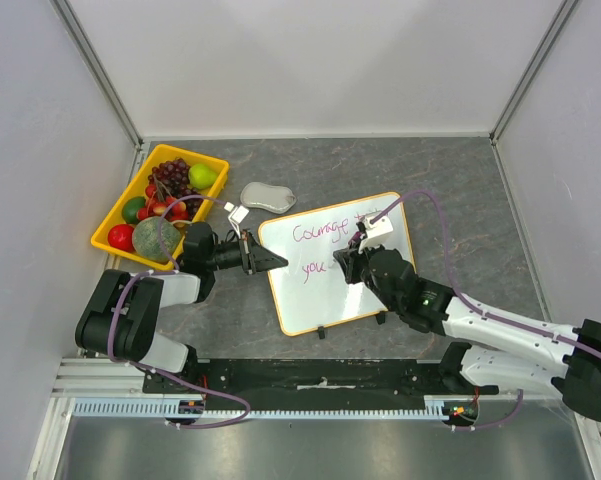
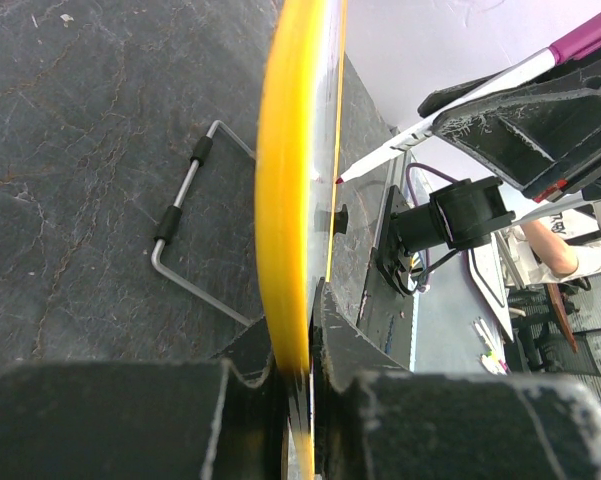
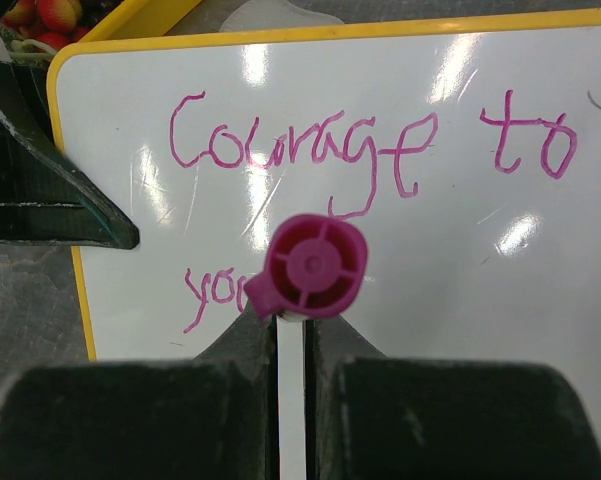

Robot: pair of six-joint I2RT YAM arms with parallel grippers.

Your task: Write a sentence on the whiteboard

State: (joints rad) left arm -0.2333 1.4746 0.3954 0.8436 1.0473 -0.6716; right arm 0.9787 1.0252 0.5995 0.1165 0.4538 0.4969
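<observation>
My right gripper needs to move back and down to release the marker, because the bare tabletop (image 1: 386, 342) beside the clip feet is below it, toward my base.
The whiteboard (image 1: 352, 298) stands tilted on the table's middle, with a yellow rim and black clip feet. The sentence (image 1: 325, 233) in magenta starts with "Courage to" on one line and has "you" below. My left gripper (image 1: 272, 260) is shut on the board's left rim (image 2: 292, 200). My right gripper (image 1: 352, 262) is shut on a white marker with a magenta cap (image 3: 317, 265). The marker tip (image 2: 338, 180) touches the board just right of "you" (image 3: 215, 290). The marker hides the last letter.
A yellow fruit tray (image 1: 104, 234) with grapes, apples and other fruit sits at the back left. A grey eraser-like pad (image 1: 268, 197) lies behind the board. A wire stand (image 2: 188, 200) lies on the grey table behind the board.
</observation>
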